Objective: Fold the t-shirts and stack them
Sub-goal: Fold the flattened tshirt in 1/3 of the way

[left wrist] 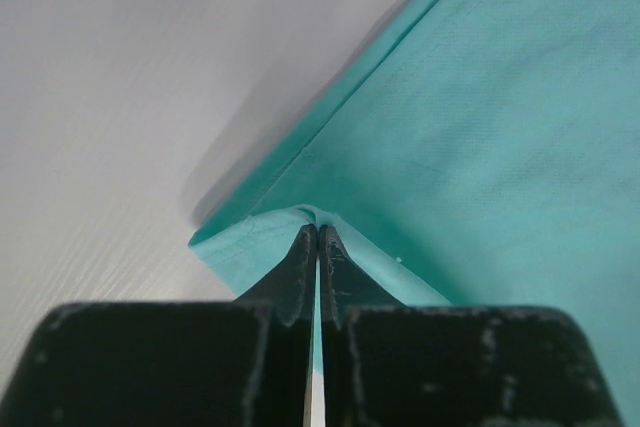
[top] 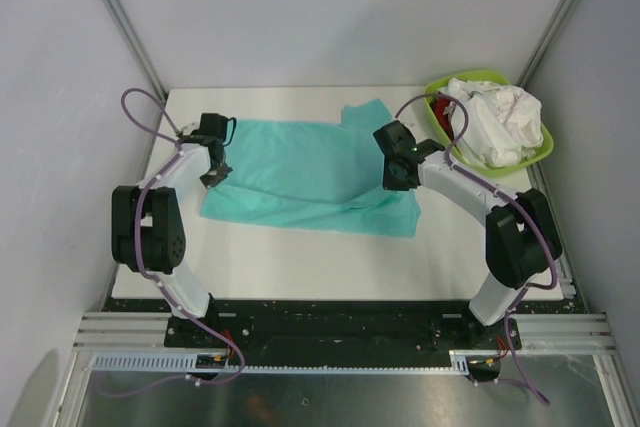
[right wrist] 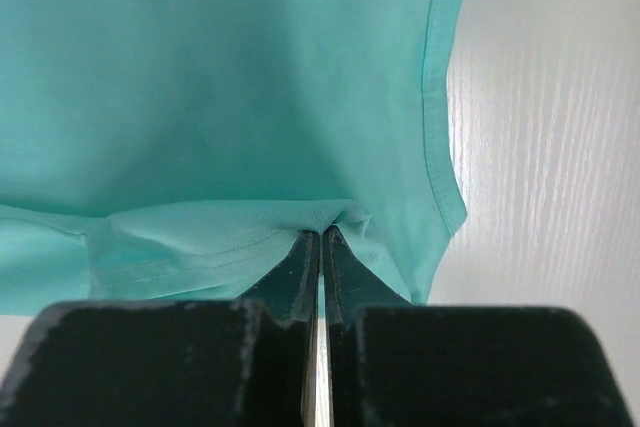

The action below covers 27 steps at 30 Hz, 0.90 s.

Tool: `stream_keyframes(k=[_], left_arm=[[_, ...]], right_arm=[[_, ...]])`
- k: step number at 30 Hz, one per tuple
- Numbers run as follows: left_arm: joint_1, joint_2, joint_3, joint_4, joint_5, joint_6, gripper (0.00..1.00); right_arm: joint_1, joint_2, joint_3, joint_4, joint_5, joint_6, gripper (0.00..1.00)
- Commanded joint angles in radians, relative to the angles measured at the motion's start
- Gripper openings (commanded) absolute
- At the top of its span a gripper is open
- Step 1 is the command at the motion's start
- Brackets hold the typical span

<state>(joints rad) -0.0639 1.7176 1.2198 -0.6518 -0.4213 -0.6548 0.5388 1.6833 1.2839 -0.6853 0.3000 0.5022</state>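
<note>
My right gripper needs to move slightly away from my base and toward my left gripper next, staying low over the shirt, and then open there.
A teal t-shirt (top: 300, 172) lies spread across the middle of the white table, one sleeve sticking out at its far right. My left gripper (top: 215, 169) is shut on the shirt's left edge; the left wrist view shows the teal t-shirt (left wrist: 480, 147) pinched into a small fold at the left gripper (left wrist: 318, 229). My right gripper (top: 398, 177) is shut on the right side of the shirt. In the right wrist view the teal t-shirt (right wrist: 220, 77) bunches at the right gripper (right wrist: 321, 232), beside a stitched hem. White t-shirts (top: 495, 117) are heaped in the basin.
A lime-green plastic basin (top: 536, 153) stands at the table's far right corner, with a bit of red cloth (top: 440, 109) showing at its left rim. Grey walls and metal frame posts close in the table on three sides.
</note>
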Motion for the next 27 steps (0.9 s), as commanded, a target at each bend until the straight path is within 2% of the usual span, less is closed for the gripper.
stream_keyframes(k=[1, 27], left_arm=[[0.01, -0.025, 0.03, 0.012, -0.065, 0.015, 0.0], [0.033, 0.022, 0.031, 0.016, -0.08, 0.006, 0.0]], right_arm=[[-0.002, 0.018, 0.065, 0.039, 0.025, -0.023, 0.0], [-0.019, 0.082, 0.091, 0.08, 0.045, -0.047, 0.0]])
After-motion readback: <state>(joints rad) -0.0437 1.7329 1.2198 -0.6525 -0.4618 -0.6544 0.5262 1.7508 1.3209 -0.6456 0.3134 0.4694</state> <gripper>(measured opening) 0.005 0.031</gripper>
